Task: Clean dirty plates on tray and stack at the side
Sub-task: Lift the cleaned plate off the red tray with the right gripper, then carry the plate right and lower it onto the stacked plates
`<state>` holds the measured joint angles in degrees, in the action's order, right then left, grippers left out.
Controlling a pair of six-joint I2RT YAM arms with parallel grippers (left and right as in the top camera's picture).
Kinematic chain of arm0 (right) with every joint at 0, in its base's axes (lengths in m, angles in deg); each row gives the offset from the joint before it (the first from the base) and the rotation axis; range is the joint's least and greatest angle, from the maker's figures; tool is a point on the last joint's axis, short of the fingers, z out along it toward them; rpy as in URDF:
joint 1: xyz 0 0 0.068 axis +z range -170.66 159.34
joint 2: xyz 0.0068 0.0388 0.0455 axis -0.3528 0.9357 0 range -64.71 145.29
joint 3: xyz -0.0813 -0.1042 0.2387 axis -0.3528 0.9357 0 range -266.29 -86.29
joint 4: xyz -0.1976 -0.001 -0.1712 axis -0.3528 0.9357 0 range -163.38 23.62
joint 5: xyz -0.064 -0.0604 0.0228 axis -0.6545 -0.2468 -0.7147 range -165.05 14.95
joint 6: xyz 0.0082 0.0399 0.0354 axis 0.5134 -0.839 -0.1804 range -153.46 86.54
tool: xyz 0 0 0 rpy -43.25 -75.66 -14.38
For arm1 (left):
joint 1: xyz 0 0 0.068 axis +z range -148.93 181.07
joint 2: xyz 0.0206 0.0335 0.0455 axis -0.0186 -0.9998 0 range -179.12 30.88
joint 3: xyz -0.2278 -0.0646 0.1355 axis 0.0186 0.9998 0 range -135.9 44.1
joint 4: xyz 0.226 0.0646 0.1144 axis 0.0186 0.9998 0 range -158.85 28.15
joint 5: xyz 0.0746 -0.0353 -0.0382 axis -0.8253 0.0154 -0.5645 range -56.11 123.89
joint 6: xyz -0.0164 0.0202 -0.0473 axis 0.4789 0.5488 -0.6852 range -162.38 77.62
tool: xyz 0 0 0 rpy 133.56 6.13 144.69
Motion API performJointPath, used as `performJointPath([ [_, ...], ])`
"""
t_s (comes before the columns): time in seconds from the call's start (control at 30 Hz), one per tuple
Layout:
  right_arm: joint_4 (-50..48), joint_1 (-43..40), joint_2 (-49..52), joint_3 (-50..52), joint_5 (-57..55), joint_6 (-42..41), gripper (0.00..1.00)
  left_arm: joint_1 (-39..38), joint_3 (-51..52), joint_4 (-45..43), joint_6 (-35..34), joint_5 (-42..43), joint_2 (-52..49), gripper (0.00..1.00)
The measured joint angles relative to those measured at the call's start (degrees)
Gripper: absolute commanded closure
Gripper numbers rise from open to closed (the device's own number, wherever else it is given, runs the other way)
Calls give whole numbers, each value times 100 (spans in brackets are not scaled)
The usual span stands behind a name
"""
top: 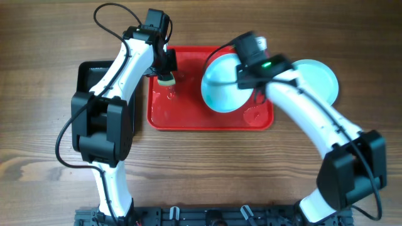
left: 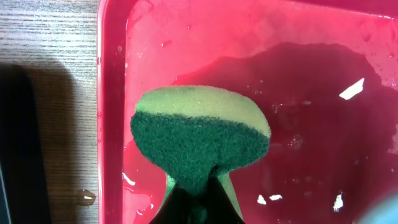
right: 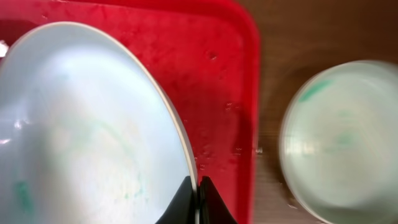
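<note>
I will next carry my plate over the second plate (top: pixel 316 82) (right: pixel 348 143), which is below my right gripper and to its right in the overhead view. Then I will lower my plate and let go of its rim to stack it.
My right gripper (right: pixel 198 188) is shut on the rim of a pale aqua plate (right: pixel 87 124), which it holds tilted over the red tray (right: pixel 227 87). Faint green smears show on that plate's face. In the overhead view this plate (top: pixel 221 83) stands over the tray's (top: pixel 188 119) right half, with the right gripper (top: pixel 242 80) at its right edge. A second pale aqua plate (top: pixel 319 78) lies on the table to the right of the tray, a green smear on it (right: pixel 339 140). My left gripper (left: pixel 196 198) is shut on a green-and-yellow sponge (left: pixel 199 134) just above the tray's wet left part (left: pixel 311 93).
A black tray (top: pixel 94 78) lies left of the red one, partly under my left arm. Water pools on the red tray's floor (left: pixel 143 186). Bare wooden table (top: pixel 38 75) surrounds both trays.
</note>
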<state>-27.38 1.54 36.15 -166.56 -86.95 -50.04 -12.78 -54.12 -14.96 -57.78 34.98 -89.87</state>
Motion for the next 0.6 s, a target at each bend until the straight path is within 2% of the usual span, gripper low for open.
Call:
performJointPath([
  [0.1,20,-1012,0,0,1495,155,96,0,0,0,0,0,0,96],
  [0.23,168,-2236,0,0,2334,219,96,0,0,-2,0,0,0,96],
  [0.33,205,-2964,0,4,2385,299,96,0,0,-2,0,0,0,96],
  [0.47,129,-3724,-7,280,1797,118,96,0,0,-4,0,0,0,96],
  [0.6,-420,-4245,-9,1093,1244,-94,96,0,0,-2,0,0,0,96],
])
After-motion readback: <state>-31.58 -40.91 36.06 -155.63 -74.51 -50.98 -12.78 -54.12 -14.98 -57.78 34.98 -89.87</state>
